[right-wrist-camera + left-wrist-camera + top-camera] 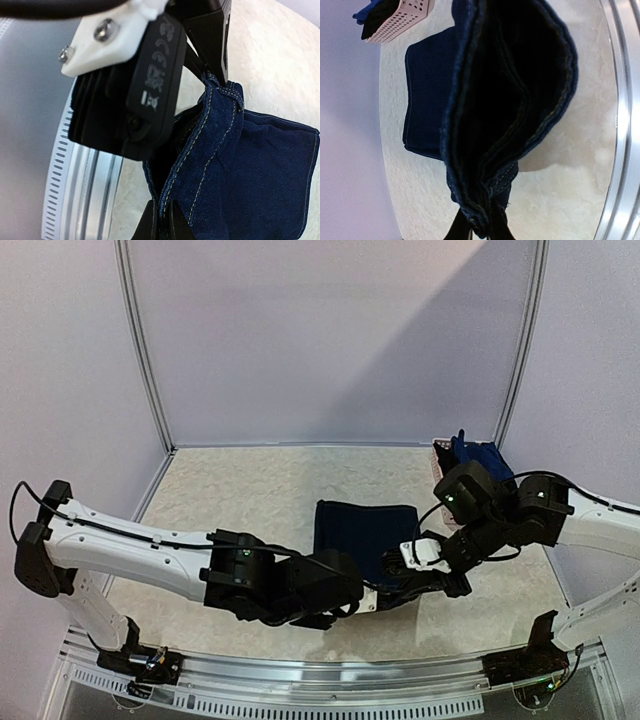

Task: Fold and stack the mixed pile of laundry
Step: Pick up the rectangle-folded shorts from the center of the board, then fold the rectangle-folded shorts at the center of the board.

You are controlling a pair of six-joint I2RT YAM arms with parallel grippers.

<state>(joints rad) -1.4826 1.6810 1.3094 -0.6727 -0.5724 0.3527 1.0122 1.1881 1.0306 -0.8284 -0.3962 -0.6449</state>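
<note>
I need to carry the denim's pinched hem in my right gripper outward over the denim's flat far part [366, 524] [276, 172] next, lower it there and let go, because that part of the denim lies uncovered.
A dark navy denim piece [365, 535] lies folded on the table's middle, its near edge lifted. My left gripper [374, 602] and right gripper [400, 590] meet close together at that near edge. In the left wrist view the denim [510, 100] hangs in bunched layers with stitched hems, and my left gripper [480, 227] is shut on its lowest corner. The right wrist view shows my right gripper [164, 220] shut on a yellow-stitched hem of the denim [250, 165], with the left arm's black gripper body [150, 85] just above it.
A small pink perforated basket [443, 454] [402, 17] holding blue and dark cloth [476, 454] stands at the far right corner. A metal rail [330, 680] [620, 125] runs along the near table edge. Upright frame posts [145, 350] flank the back wall.
</note>
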